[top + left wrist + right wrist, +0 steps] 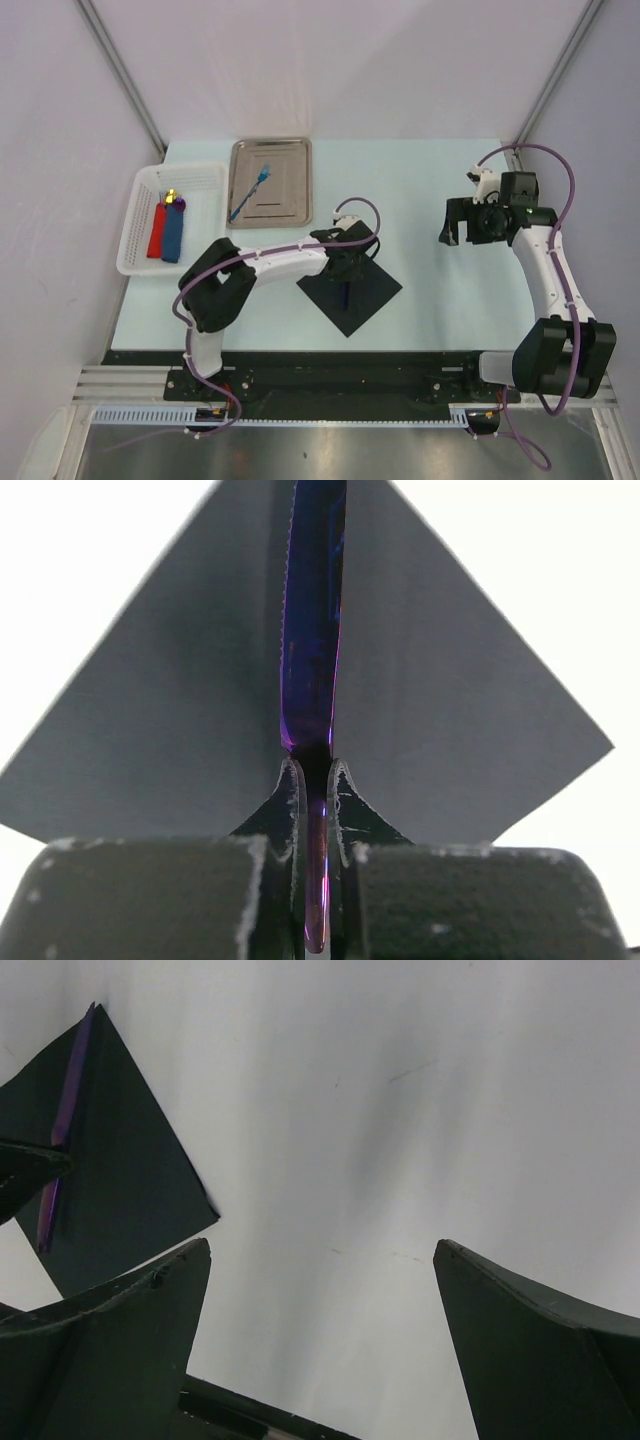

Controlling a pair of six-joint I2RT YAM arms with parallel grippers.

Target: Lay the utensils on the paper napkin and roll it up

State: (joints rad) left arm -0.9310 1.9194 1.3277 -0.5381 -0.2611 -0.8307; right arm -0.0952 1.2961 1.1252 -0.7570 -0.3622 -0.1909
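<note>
Next, my left gripper moves down and releases the purple knife (312, 640) along the middle of the black paper napkin, which lies directly below its fingers.
The black paper napkin (350, 290) lies as a diamond on the table in front of the left arm. My left gripper (345, 268) is over its far part, shut on the dark purple knife (312, 640), whose blade points out over the napkin (450, 710). The knife (62, 1130) and napkin (110, 1190) also show at the left of the right wrist view. The bright blue fork (250, 193) lies in the steel tray (271, 183). My right gripper (455, 230) is open and empty, held above the table at the right (320, 1260).
A white basket (170, 215) at the left holds flat red (157, 233) and blue (173, 236) pieces. The steel tray stands at the back, left of centre. Tent walls close in on both sides.
</note>
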